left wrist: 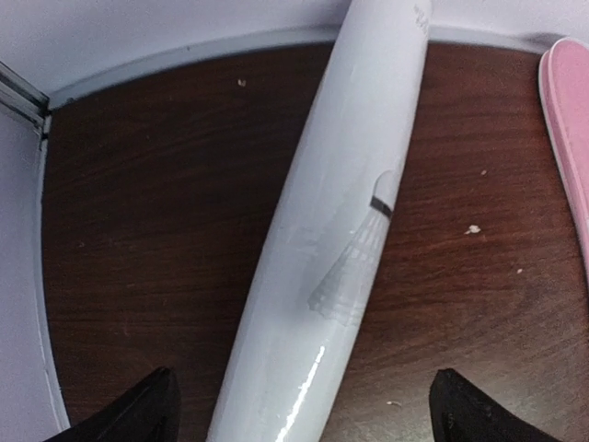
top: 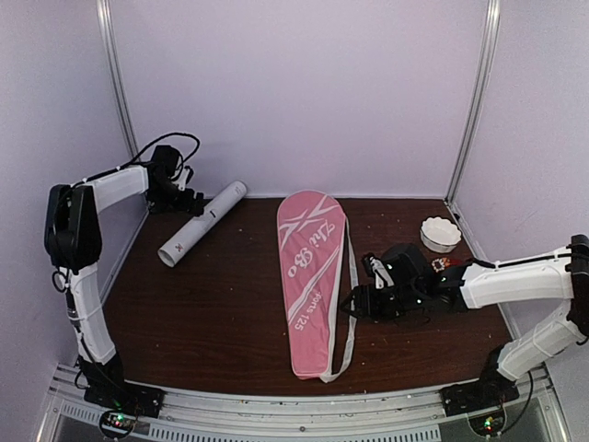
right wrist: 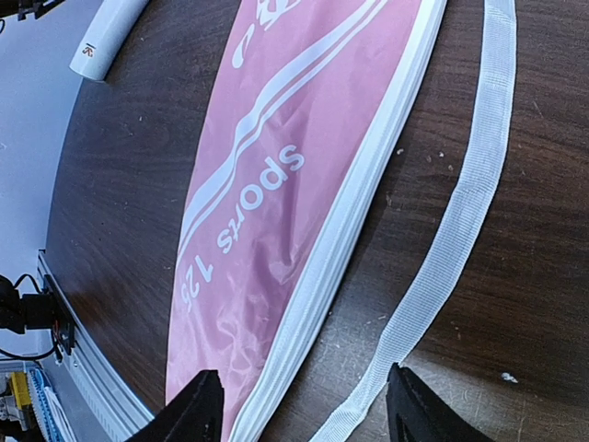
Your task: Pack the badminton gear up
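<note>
I will lower my left gripper and pull it back onto the near half of the tube to close, because the open fingers are clear of both sides of the tube (top: 202, 224).
The long white tube (top: 202, 224) lies slanted at the table's back left; a shuttlecock shape shows on its side (left wrist: 354, 258). My left gripper (top: 188, 200) hovers over the tube, open wide (left wrist: 308, 410), with both fingertips (left wrist: 152, 405) well clear of its sides. The pink racquet-shaped cover (top: 311, 276) with white stripes lies flat in the middle. Its white strap (right wrist: 460, 212) trails along its right side. My right gripper (top: 355, 302) is open (right wrist: 304, 405) just above the cover's white zip edge (right wrist: 340, 249) and the strap, holding nothing.
A small round scalloped dish (top: 440, 234) stands at the back right, behind the right arm. The tube's open end (right wrist: 106, 37) shows at the top left of the right wrist view. A metal rail (top: 294, 405) runs along the table's front edge.
</note>
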